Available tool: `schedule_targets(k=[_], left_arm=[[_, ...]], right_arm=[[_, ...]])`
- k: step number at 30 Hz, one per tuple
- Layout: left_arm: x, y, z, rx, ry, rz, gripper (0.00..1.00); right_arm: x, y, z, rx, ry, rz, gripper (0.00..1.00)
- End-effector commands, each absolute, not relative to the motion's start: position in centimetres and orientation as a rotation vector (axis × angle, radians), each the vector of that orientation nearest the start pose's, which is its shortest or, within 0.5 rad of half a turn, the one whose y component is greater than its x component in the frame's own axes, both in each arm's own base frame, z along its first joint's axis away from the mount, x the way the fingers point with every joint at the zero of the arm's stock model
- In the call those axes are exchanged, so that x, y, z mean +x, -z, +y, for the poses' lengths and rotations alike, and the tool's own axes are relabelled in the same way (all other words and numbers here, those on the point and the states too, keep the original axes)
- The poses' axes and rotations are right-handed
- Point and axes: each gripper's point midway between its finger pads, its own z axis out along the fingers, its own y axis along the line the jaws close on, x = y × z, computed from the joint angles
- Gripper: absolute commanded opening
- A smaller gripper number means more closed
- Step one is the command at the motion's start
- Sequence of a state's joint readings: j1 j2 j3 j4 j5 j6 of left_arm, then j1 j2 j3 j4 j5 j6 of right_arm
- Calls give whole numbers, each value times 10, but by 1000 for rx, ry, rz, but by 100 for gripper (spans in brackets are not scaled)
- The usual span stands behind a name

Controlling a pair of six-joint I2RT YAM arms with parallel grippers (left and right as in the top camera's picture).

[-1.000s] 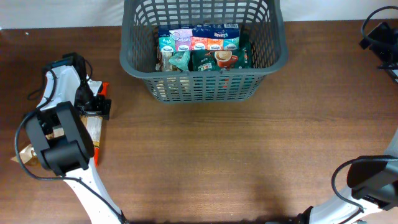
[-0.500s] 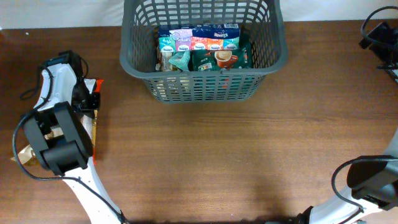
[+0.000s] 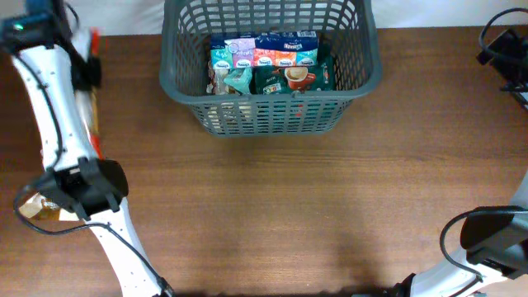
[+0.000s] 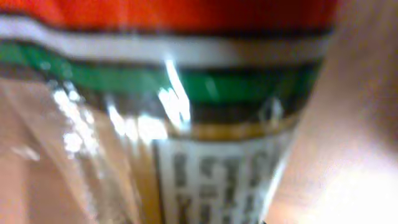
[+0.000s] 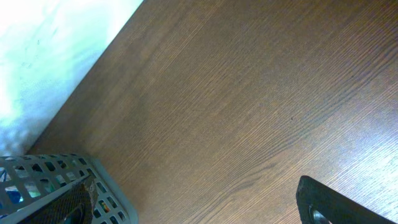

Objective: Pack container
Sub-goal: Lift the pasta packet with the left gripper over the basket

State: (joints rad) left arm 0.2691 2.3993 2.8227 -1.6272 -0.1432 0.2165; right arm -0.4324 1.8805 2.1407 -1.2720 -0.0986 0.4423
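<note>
My left gripper rises over the basket's rim next, turns the long pack crosswise and lowers it onto the snack packs, since the basket is widest that way.
The container [image 3: 270,115], a dark grey slotted basket, stands at the back middle of the table and holds several teal and green snack packs [image 3: 272,62]. Its corner also shows in the right wrist view [image 5: 107,190]. My left gripper [image 3: 85,68] is raised at the far left, level with the basket and apart from it. It is shut on a long clear snack pack with orange ends [image 3: 93,107]. That pack [image 4: 186,112] fills the left wrist view, blurred, and hides the fingers. My right gripper [image 5: 199,214] stands open over bare wood, nothing between its fingers.
A brown crinkled packet [image 3: 35,206] lies at the left edge beside the left arm's base. The right arm's dark head and cables [image 3: 505,51] sit at the far right edge. The table's back edge meets a white wall [image 5: 43,43].
My left gripper closed on the orange-ended pack lying on the table, then lifted it up and toward the back left corner. The right arm has not moved.
</note>
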Motion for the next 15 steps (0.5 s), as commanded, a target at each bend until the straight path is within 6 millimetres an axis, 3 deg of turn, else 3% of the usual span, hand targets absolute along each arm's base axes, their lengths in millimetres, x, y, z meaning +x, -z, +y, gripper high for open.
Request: schedule_targets(k=[1,4,6,9,12,13,15], left_arm=[[479,-345,117,21,-342,2416,2],[480,-416,64,199,-249,2172,2],[477,-452,32,306,-234,2039,2],[464,-496,-29,611,-290,1827,2],[451,-505,-91,965,-394,1647,2],[446,-503,-117,1106,-431,1571,2],[442,-493,-148,1257,-451,1495,2]], right_arm=[[416,-281,-173,1062,-135,2347,99],[416,-281,-173,1062,-135,2347,99],[416,-281,-173,1062,-135,2347,99],[416,-281,-173,1062,-135,2347,99],[416,-281,-173,1062,-135,2347,99],[416,-281,-173,1062,-135,2347,99],[416,-281,-173,1062,-135,2347,99]])
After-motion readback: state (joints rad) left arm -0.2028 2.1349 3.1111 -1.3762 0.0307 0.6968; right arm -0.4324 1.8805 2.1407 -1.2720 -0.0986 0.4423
